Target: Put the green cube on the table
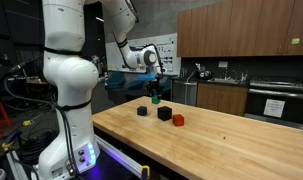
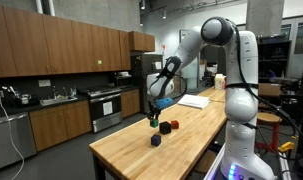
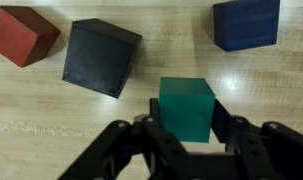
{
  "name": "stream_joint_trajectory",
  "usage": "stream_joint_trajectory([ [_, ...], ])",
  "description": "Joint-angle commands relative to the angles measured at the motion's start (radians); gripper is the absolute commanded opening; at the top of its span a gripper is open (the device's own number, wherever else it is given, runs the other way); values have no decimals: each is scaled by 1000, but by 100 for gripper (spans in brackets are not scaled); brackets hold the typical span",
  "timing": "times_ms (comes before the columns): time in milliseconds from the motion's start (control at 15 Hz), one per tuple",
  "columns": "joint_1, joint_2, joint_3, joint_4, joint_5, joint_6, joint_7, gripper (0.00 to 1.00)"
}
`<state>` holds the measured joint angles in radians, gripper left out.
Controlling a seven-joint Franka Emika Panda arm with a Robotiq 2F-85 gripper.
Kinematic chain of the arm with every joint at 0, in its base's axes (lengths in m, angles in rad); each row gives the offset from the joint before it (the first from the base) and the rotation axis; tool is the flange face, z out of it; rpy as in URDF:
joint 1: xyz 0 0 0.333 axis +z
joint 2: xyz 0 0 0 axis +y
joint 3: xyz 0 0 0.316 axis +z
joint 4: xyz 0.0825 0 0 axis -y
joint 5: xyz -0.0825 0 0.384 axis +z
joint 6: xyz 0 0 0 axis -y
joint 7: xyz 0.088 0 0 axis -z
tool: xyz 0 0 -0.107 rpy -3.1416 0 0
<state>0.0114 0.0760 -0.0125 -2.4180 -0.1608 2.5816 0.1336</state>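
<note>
My gripper is to go down next to the bare wood beside the black and dark blue cubes and release the green cube (image 1: 156,100) there, as that patch is clear.
The green cube (image 3: 185,107) sits between my gripper's (image 3: 184,128) two black fingers, which press on its left and right sides. In both exterior views the gripper (image 1: 155,92) (image 2: 152,112) points down over the far part of the light wooden table (image 1: 221,140) (image 2: 181,140), with the green cube (image 1: 156,100) (image 2: 153,120) at its tips, held clear above the tabletop. The cube is held above the wood, not touching it.
A black cube (image 3: 101,56) (image 1: 163,114), a red cube (image 3: 23,35) (image 1: 177,119) and a dark blue cube (image 3: 247,23) (image 1: 142,111) lie on the table close around the gripper. Dark kitchen counters with cabinets (image 1: 241,40) stand behind the table.
</note>
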Motion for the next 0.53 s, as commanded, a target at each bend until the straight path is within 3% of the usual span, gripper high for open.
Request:
stream_joint_trajectory([
  [0, 22, 23, 9, 14, -55, 29, 38, 25],
  [467, 49, 91, 6, 62, -126, 45, 70, 25],
])
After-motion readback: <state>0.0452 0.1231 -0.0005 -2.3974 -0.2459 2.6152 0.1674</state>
